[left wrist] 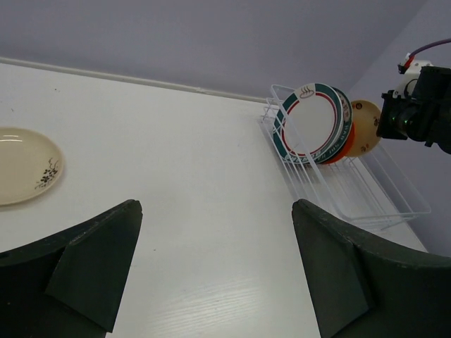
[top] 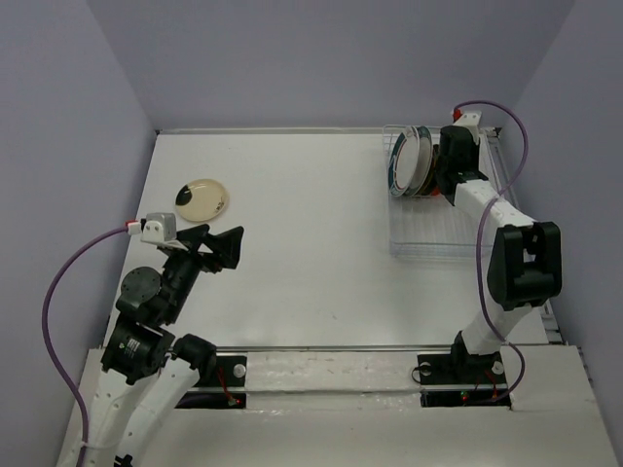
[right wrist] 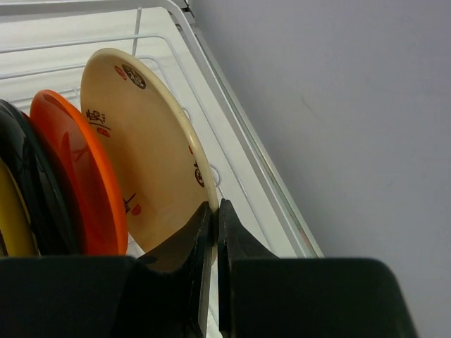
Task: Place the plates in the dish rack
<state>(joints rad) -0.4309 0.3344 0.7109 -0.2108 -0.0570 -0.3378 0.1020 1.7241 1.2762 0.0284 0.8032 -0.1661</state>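
The flat plate's dark-patched rim (top: 178, 201) lies below my left gripper outward and to its left in the top view, so I need to reach there next, turning the fingers down.
The dish rack (top: 438, 238) stands at the back right; it also shows in the left wrist view (left wrist: 366, 201). Several plates stand on edge in it, a teal-rimmed white plate (top: 407, 161) in front. My right gripper (right wrist: 215, 211) is shut on the rim of a cream plate (right wrist: 141, 148) that stands upright in the rack beside an orange-red plate (right wrist: 70, 176). Another cream plate with dark marks (top: 202, 197) lies flat on the table at the left, seen also in the left wrist view (left wrist: 25, 165). My left gripper (top: 222, 245) is open and empty just near of it.
The rack's near half (top: 428, 233) holds no plates. The purple side wall (right wrist: 338, 105) is close to the right of the rack. A purple cable (top: 516, 146) loops over the right arm.
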